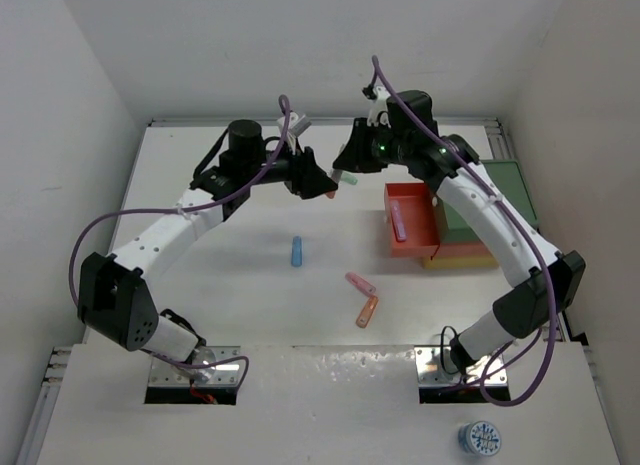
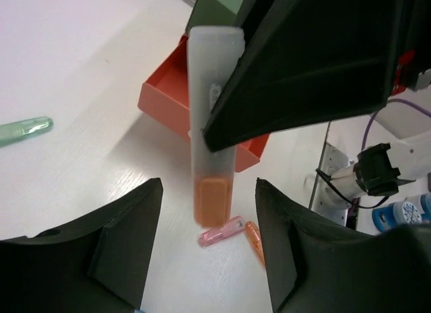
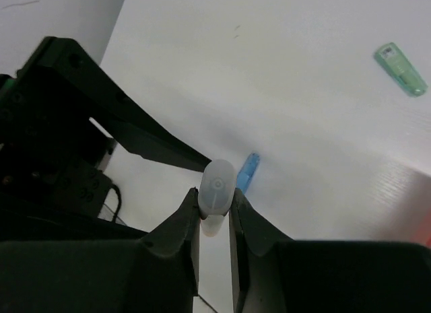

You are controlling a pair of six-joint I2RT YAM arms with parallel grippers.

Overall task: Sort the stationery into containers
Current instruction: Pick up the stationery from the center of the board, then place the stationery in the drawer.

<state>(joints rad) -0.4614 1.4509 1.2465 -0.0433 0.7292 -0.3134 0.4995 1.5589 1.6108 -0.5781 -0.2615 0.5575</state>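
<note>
I should next move my right gripper to the right in the top view and down over the red-orange tray's bare bottom, as that tray already holds a marker.
A stubby marker [image 2: 211,124] with a pale body and orange end hangs in the air between both grippers. My right gripper [image 3: 216,200] is shut on its pale cap end [image 3: 217,187]. My left gripper [image 2: 209,186] is open, its fingers [image 2: 128,239] standing apart on either side of the orange tip without touching it. From above, the left gripper [image 1: 318,185] and right gripper [image 1: 344,169] meet over the table's far middle. On the table lie a mint marker [image 1: 350,182], a blue one [image 1: 297,250], a pink one [image 1: 359,283] and an orange one [image 1: 367,311]. The red-orange tray [image 1: 412,247] holds a pink marker [image 1: 400,223].
A green tray [image 1: 505,190] and a yellow tray [image 1: 455,259] sit under and beside the red-orange one at the right. White walls close in the table on the left, back and right. A small blue-and-white round object [image 1: 480,440] lies on the near shelf.
</note>
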